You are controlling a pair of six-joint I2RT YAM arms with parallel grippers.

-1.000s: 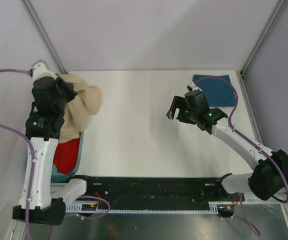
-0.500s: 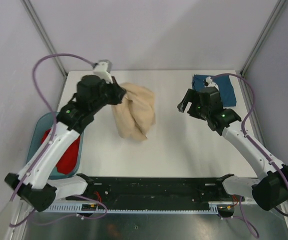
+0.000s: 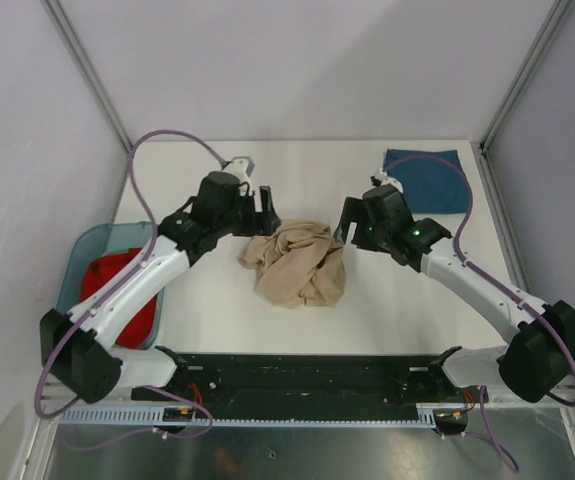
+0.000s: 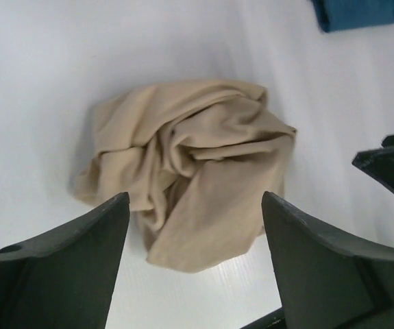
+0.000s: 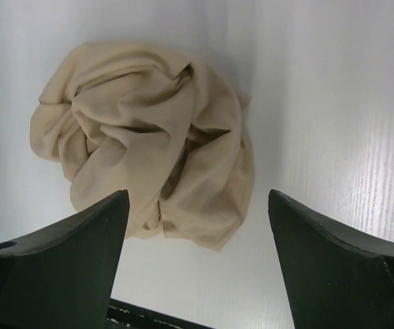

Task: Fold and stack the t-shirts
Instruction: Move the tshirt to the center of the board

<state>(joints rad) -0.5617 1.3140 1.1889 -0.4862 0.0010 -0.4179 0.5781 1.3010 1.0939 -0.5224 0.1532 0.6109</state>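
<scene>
My right gripper should go down, back and to the left in the top view, onto the heap's near top fold, as the fold's edge shows beside a dark crease.
The tan t-shirt [image 3: 295, 262] lies in a crumpled heap on the white table, held by nothing; it also fills the left wrist view [image 4: 186, 161] and the right wrist view [image 5: 149, 137]. My left gripper [image 3: 262, 205] hovers open just behind the heap's left side, its fingers empty [image 4: 195, 205]. To the heap's right, my right gripper [image 3: 347, 222] is open and empty too [image 5: 197, 199]. A dark teal-blue t-shirt [image 3: 429, 180] lies flat at the back right corner. The red t-shirt [image 3: 117, 295] sits bunched in a bin at the left.
The teal bin [image 3: 75, 268] holding the red shirt stands on the table's front left corner. Grey walls and metal posts close in the back and sides. A black rail [image 3: 297, 375] with the arm bases runs along the near edge.
My left arm swung the tan t-shirt from over the bin to the table's middle and let it go, its jaws opening. The right gripper barely moved.
</scene>
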